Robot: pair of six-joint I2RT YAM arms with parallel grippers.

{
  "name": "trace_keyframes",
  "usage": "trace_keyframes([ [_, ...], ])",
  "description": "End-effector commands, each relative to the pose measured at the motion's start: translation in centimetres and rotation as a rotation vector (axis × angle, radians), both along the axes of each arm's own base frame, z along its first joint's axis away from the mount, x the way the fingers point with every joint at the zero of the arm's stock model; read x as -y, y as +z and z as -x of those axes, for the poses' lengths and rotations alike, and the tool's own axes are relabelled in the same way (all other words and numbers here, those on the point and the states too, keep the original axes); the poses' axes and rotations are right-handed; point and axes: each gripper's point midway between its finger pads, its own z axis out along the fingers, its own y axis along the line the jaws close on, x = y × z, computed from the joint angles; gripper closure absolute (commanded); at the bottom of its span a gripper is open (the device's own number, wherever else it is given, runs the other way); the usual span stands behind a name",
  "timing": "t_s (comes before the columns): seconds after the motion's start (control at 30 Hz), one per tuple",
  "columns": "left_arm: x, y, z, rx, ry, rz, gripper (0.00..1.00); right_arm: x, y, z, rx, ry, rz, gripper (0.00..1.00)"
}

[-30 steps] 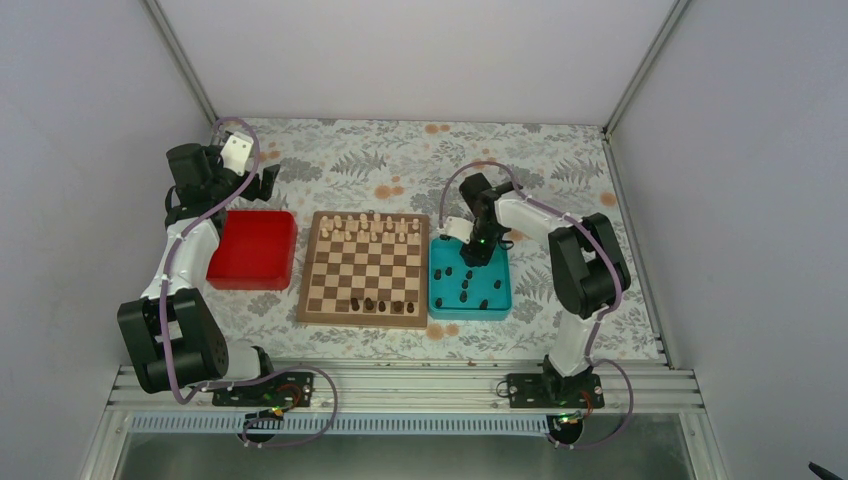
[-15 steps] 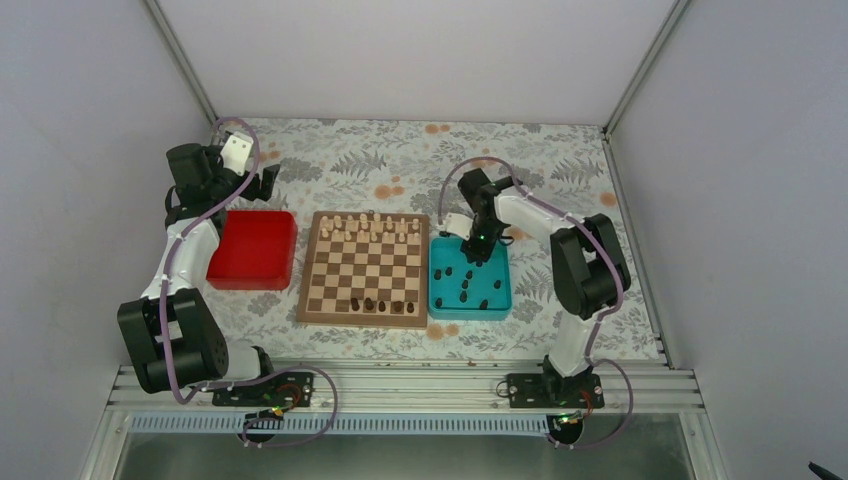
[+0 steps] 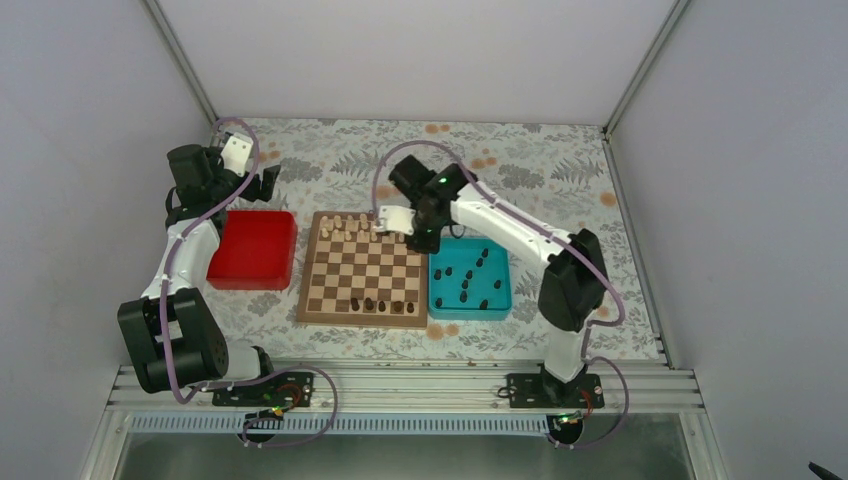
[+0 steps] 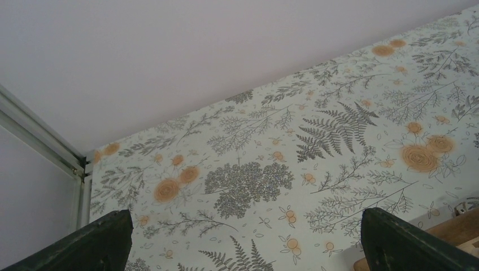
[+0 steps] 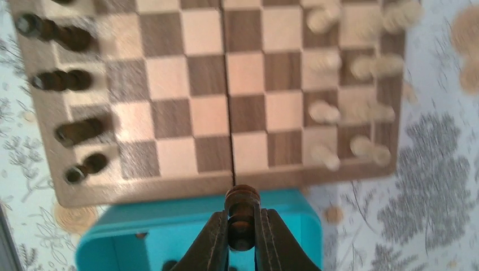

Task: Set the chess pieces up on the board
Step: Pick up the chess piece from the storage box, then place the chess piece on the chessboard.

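The robot's right gripper will next move back and down to let go at the dark square before the near corner chess piece [image 3: 411, 295] [image 5: 139, 160], which is empty and lies below and back from the gripper.
The wooden board [image 3: 363, 268] lies mid-table; it also fills the top of the right wrist view [image 5: 226, 84]. Several dark chess pieces [image 3: 378, 305] stand on its near row, seen at the left in the right wrist view [image 5: 70, 79]. My right gripper [image 3: 420, 240] is shut on a dark chess piece [image 5: 242, 217] and hangs over the seam between the board's right edge and the teal tray [image 3: 500, 300]. More dark pieces [image 3: 466, 288] lie in that tray. My left gripper [image 3: 268, 180] is open and empty, raised behind the red tray; its fingertips [image 4: 101, 240] frame bare cloth.
Pale cream pieces [image 3: 365, 227] fill the board's far rows, also in the right wrist view [image 5: 350, 62]. A red tray [image 3: 253, 248] sits left of the board. The table carries a floral cloth [image 3: 400, 160]. White walls enclose the cell.
My right gripper has risen out of the teal tray with a dark piece and swung left to the board's right edge. The left arm has not moved.
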Motion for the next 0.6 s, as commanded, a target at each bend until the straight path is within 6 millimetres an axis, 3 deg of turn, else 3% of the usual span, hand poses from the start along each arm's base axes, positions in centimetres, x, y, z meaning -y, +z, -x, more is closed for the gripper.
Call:
trace_keyframes([
  [0.0,-0.1,0.9,0.1,0.034,0.001,-0.002,0.00,-2.4,-1.7,2.4,-0.070,0.078,0.065,0.93],
  [0.17,-0.2,0.7,0.2,0.033,0.006,-0.006,0.00,-3.2,-4.1,4.6,-0.112,0.136,0.118,0.93],
  [0.57,-0.1,0.3,0.0,0.023,0.001,0.008,0.00,-1.6,-7.8,7.9,-0.172,0.153,0.132,0.94],
])
